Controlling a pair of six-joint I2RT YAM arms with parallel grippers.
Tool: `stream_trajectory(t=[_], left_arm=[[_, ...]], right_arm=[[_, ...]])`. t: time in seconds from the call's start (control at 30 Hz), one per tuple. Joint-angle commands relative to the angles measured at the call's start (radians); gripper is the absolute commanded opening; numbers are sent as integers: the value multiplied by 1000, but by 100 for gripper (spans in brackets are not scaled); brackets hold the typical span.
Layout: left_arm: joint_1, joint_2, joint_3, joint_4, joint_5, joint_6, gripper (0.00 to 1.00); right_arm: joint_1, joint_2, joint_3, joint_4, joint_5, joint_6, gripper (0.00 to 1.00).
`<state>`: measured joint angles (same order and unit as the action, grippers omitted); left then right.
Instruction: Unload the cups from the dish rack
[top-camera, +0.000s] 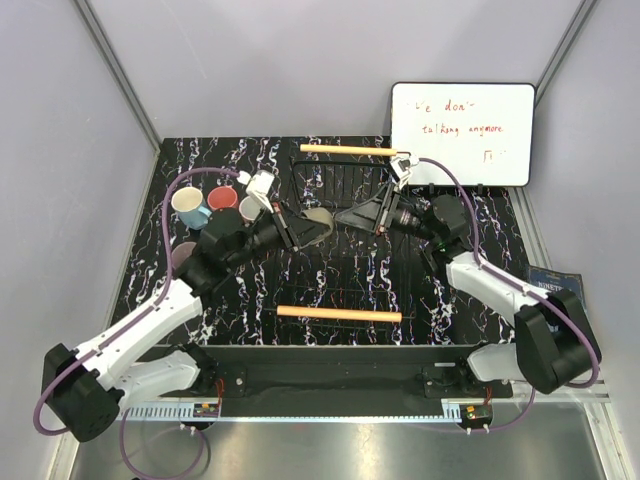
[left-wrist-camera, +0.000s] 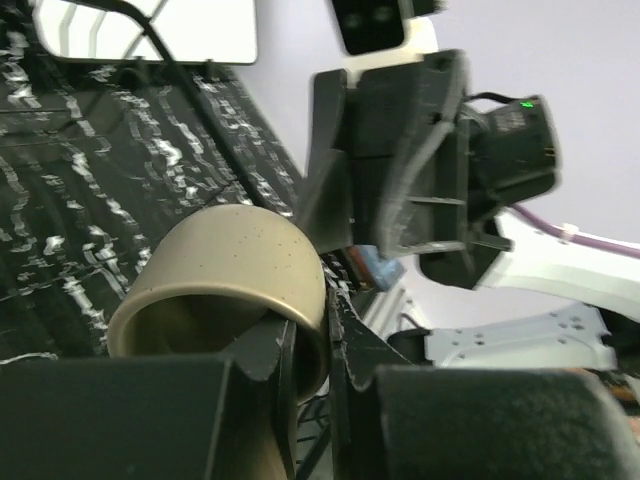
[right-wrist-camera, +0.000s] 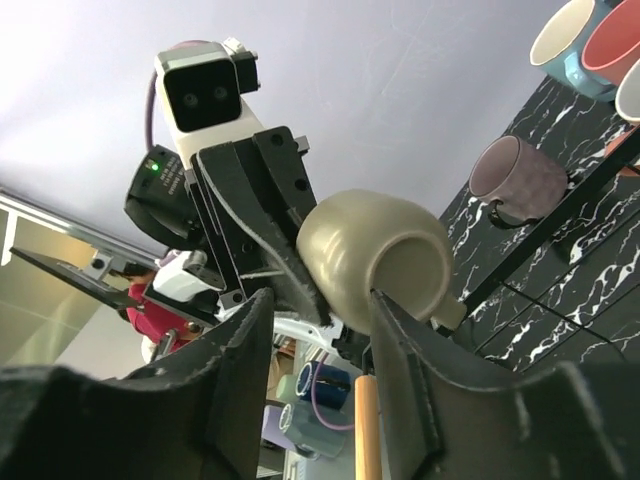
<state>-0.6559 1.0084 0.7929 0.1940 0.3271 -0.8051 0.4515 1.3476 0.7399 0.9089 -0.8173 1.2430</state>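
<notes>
My left gripper swings to the left in the top view and down next to release there, since other cups stand beside the mauve cup on the tabletop.
The olive-grey cup (top-camera: 318, 226) is held over the black wire dish rack (top-camera: 340, 275), near its far half. My left gripper (top-camera: 299, 230) is shut on the cup's wall, one finger inside and one outside, as the left wrist view shows on the cup (left-wrist-camera: 230, 275). My right gripper (top-camera: 352, 214) is open, facing the cup from the right; in the right wrist view the cup (right-wrist-camera: 375, 250) sits just ahead of its spread fingers. The mauve cup (right-wrist-camera: 515, 172), light blue cup (top-camera: 190, 207), terracotta cup (top-camera: 222, 197) and one more cup (top-camera: 251, 207) stand left of the rack.
The rack has a wooden handle at the far end (top-camera: 350, 150) and one at the near end (top-camera: 338, 314). A white whiteboard (top-camera: 462, 133) leans at the back right. Grey walls close in the black marbled table (top-camera: 150, 290).
</notes>
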Motion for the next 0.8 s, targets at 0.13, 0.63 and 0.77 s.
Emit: stream_trajectory(t=[0.13, 0.63, 0.77], left_arm=[[-2, -66, 212, -247, -195, 171, 0], [163, 28, 301, -926, -726, 196, 0], [229, 68, 223, -904, -685, 178, 0]], right_arm=[[9, -151, 85, -393, 102, -285, 57], [10, -222, 88, -781, 325, -484, 56], [10, -222, 82, -794, 328, -494, 56]])
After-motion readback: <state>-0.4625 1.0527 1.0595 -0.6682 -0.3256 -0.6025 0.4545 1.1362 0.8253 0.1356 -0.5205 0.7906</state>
